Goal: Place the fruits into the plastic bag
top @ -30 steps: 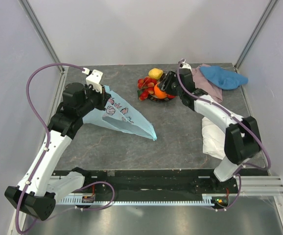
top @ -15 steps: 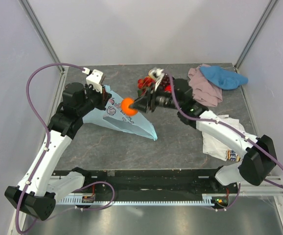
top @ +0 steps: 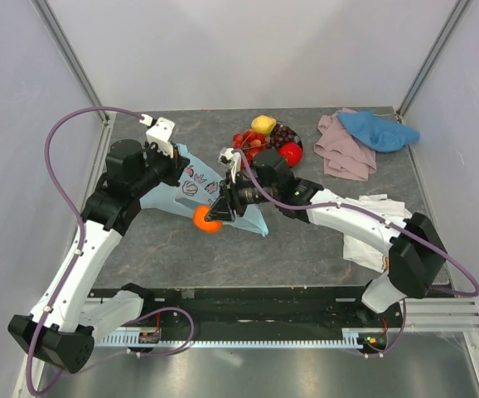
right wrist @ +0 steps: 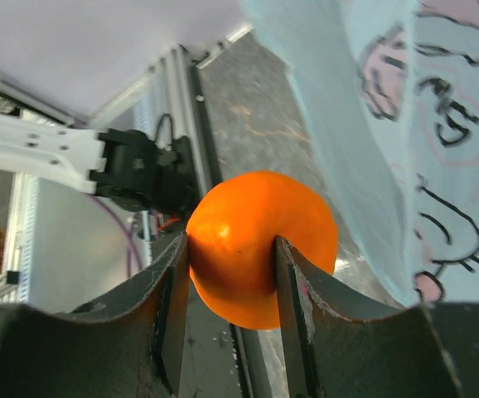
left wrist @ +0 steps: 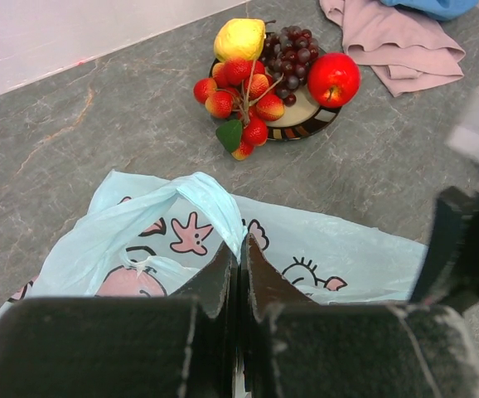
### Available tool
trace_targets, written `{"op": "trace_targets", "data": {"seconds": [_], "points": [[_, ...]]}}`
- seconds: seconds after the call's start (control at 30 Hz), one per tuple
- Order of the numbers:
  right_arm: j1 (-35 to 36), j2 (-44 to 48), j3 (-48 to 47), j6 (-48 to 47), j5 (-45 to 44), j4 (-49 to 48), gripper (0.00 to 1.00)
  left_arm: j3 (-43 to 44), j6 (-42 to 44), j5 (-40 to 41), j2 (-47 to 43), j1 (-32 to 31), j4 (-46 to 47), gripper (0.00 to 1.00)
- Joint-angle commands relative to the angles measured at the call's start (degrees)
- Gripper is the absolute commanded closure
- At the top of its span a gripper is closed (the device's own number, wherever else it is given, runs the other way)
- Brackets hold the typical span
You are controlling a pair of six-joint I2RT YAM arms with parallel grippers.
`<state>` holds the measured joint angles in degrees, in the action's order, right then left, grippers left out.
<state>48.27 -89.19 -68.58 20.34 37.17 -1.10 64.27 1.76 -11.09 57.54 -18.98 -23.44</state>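
Note:
Next, my right gripper swings outward, turns to bring the orange (right wrist: 260,245) under the bag's printed side (right wrist: 448,149) and releases it there. The orange still hangs outside the bag's near edge.
The light-blue plastic bag (top: 210,192) with pink cartoon prints lies at the table's left-middle; it also shows in the left wrist view (left wrist: 322,257). My left gripper (left wrist: 241,253) is shut on the bag's handle (left wrist: 215,199) and holds it up. My right gripper (right wrist: 231,278) is shut on the orange (right wrist: 260,245), held at the bag's near edge, seen from above (top: 205,219). On the plate (top: 283,162) remain a lemon (top: 263,124), grapes (top: 283,134), a red apple (top: 290,152) and lychees (top: 246,143).
A pink cloth (top: 345,149) and a blue cloth (top: 379,130) lie at the back right. A white cloth (top: 364,225) lies under the right arm. Grey walls close the table on three sides.
My right gripper lifted the orange from the plate and carried it left and toward the near side, to the bag's near edge. The left gripper keeps holding the bag handle.

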Motion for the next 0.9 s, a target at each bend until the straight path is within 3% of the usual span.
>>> {"op": "trace_targets", "data": {"seconds": [0.0, 0.4, 0.53, 0.87], "points": [[0.24, -2.30, -4.90, -2.67, -7.27, 5.85, 1.00, -0.20, -0.79, -1.04, -0.32, 0.26, 2.61, 0.98], [-1.34, -5.38, -8.59, -2.32, -31.51, 9.89, 1.00, -0.64, 0.00, -7.35, -1.38, 0.26, 3.84, 0.98], [-1.34, -8.01, -11.05, -1.79, -38.73, 8.76, 1.00, -1.16, 0.79, -21.29, -1.99, 0.35, 5.68, 0.98], [-1.34, -6.97, -7.37, 4.88, -38.41, -10.21, 1.00, -1.60, 0.70, -38.73, -1.38, 0.09, 8.41, 0.98]]}}
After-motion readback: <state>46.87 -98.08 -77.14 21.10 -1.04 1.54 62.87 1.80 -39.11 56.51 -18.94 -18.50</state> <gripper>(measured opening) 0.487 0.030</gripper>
